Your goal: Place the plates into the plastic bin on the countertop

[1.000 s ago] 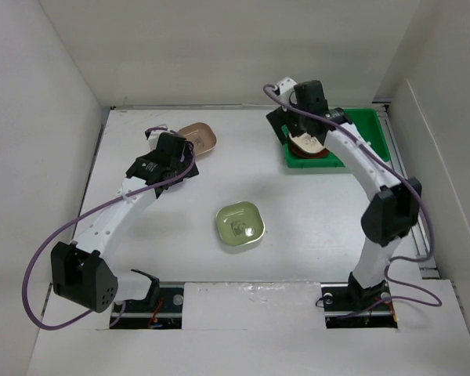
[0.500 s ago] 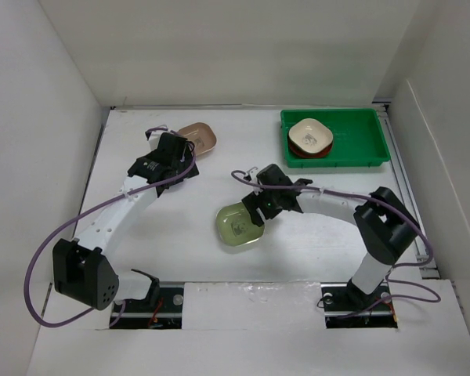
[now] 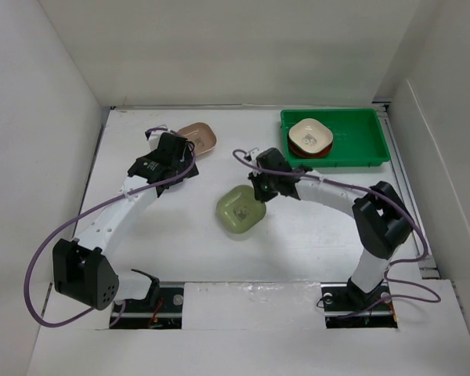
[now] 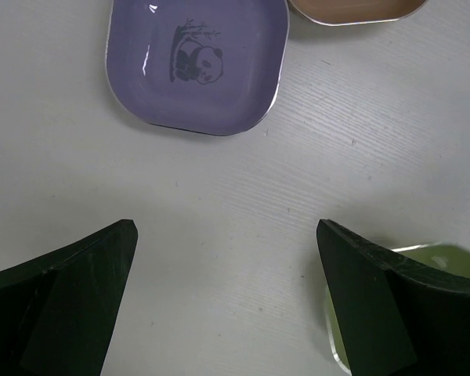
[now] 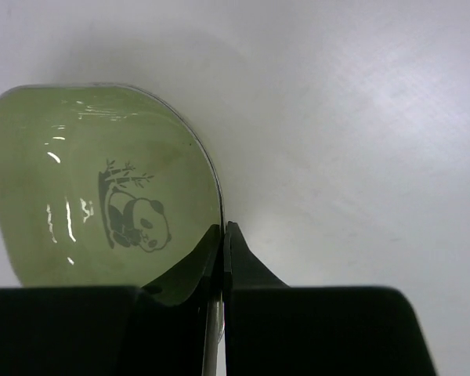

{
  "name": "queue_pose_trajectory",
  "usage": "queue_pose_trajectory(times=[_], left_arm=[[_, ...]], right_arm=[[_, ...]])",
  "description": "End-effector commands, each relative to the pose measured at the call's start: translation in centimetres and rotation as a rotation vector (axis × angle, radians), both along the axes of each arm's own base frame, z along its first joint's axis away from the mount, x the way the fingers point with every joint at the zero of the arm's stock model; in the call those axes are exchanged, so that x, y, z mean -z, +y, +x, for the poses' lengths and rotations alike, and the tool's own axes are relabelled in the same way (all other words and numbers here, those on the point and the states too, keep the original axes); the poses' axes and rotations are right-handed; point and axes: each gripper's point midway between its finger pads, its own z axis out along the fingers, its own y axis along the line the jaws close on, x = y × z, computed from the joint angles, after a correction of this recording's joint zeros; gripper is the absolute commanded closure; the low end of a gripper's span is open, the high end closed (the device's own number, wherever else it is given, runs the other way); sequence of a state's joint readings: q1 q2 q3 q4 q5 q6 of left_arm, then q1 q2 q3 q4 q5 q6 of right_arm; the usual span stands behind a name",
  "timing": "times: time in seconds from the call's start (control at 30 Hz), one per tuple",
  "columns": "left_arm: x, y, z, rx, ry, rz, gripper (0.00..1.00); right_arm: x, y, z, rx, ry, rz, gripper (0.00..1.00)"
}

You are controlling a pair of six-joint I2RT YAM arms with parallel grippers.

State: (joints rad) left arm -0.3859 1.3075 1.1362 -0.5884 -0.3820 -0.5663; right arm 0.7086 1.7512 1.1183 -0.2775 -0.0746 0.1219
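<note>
I will lift the pale green plate away from my base and over the green bin with my right gripper, then lower it onto the cream plate [image 3: 311,136].
The pale green plate [image 3: 240,209] hangs just above mid-countertop, its right rim pinched by my right gripper [image 3: 259,193]. In the right wrist view that gripper [image 5: 223,235] is shut on the pale green plate's [image 5: 102,180] rim. The green plastic bin [image 3: 360,137] at the back right holds a cream plate [image 3: 310,135] stacked on red ones. My left gripper [image 4: 225,231] hangs open over bare countertop, with a lilac plate [image 4: 196,66] just beyond it. A tan-brown plate [image 3: 198,137] lies behind the left gripper [image 3: 172,153]; the lilac plate is hidden under that arm in the top view.
White walls close in the countertop on the left, back and right. In the left wrist view the tan-brown plate's edge [image 4: 356,9] shows at the top, and a sliver of the pale green plate [image 4: 446,254] shows behind the right finger.
My right arm swung from the bin down to the pale green plate and shut on its rim; the plate has shifted slightly toward the back. The left arm has not moved.
</note>
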Motion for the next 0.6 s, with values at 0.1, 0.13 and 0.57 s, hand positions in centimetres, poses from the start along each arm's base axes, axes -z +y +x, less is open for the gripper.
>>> queue_pose_trajectory(times=[0.1,0.13,0.57], left_arm=[[-0.9,0.7,-0.3,-0.020,-0.028,0.010,0.00],[-0.9,0.7,-0.3,-0.020,-0.028,0.010,0.00],[-1.0,0.3,-0.1,-0.008,-0.031,-0.007,0.00]], right_arm=[[-11.0,-7.0,12.7,0.249,-0.249,0.003,1.00],[-11.7,-8.5,13.9,0.288,-0.256,0.002,1.00],[-11.1,-25.9,21.8,0.926,-0.209,0.228,1.00]])
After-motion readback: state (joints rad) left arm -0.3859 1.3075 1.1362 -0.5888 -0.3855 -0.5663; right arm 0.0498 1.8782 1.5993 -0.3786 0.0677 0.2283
